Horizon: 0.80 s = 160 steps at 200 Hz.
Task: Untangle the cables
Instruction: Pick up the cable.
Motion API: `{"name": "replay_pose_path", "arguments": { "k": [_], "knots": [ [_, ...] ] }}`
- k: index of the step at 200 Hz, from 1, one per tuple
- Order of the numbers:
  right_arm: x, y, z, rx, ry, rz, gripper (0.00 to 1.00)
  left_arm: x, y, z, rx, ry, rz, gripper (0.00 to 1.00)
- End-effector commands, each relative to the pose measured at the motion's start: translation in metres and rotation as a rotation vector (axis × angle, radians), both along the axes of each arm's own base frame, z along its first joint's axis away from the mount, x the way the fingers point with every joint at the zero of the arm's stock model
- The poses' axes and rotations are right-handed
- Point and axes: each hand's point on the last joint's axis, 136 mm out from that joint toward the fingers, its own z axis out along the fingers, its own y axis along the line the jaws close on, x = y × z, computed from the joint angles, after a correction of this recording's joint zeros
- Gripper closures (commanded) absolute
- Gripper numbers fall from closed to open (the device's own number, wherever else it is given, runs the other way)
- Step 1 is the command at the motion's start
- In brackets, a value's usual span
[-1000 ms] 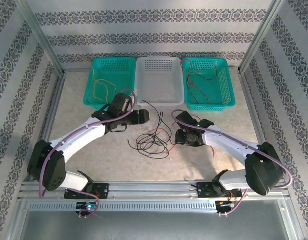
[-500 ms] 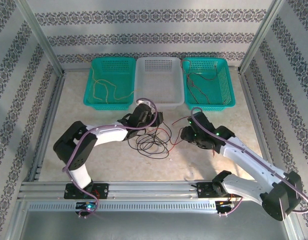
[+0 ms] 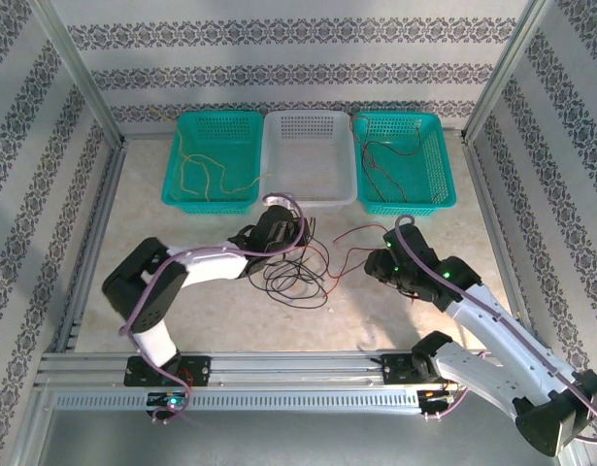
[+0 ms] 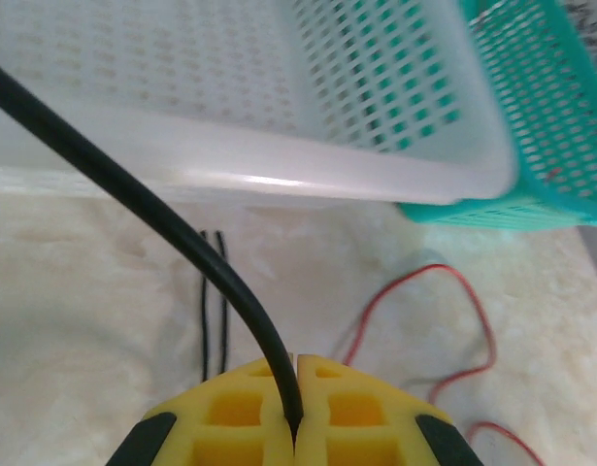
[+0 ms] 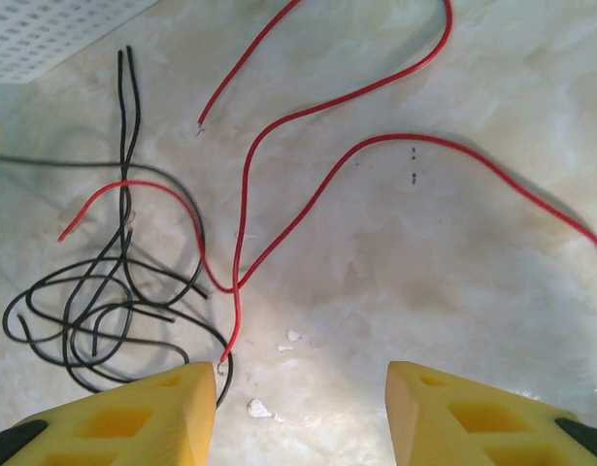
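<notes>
My left gripper rises high up and outward over the white basket next, then releases the black cable inside, since that cable still trails into the tangle.
A tangle of black and red cables lies on the table in front of the white basket. My left gripper sits at the tangle's far edge. In the left wrist view its yellow fingers are shut on a black cable that runs up and to the left. My right gripper stands open to the right of the tangle, with bare table between its fingers. One red cable's end lies just off the right gripper's left fingertip. The black loops lie further left.
Three baskets stand in a row at the back. The left teal basket holds yellow cables, the white basket is in the middle, and the right teal basket holds red and black cables. Metal frame rails border the table.
My left arm swung right to the tangle, and its gripper closed on a black cable. The right gripper drew back to the right, away from the tangle, still open.
</notes>
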Motion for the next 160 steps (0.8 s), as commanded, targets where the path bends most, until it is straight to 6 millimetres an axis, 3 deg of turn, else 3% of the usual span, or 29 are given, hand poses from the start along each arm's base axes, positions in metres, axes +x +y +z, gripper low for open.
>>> {"name": "replay_pose_path", "arguments": {
  "k": [1, 52, 83, 114, 160],
  "knots": [
    [0.009, -0.007, 0.000, -0.015, -0.002, -0.019, 0.50, -0.020, 0.009, 0.056, 0.021, -0.088, -0.035, 1.00],
    [0.033, -0.003, 0.022, -0.010, -0.045, 0.029, 0.51, -0.028, 0.026, 0.220, 0.065, -0.323, -0.060, 1.00],
    [0.039, -0.001, 0.033, -0.011, -0.069, 0.051, 0.51, -0.012, 0.040, 0.296, 0.116, -0.470, 0.010, 1.00],
    [0.043, 0.000, 0.045, -0.004, -0.102, 0.060, 0.51, 0.011, 0.045, 0.351, 0.085, -0.554, 0.043, 1.00],
    [0.042, 0.000, 0.053, 0.013, -0.131, 0.053, 0.51, 0.037, 0.034, 0.401, 0.020, -0.645, 0.031, 1.00]
  ]
}}
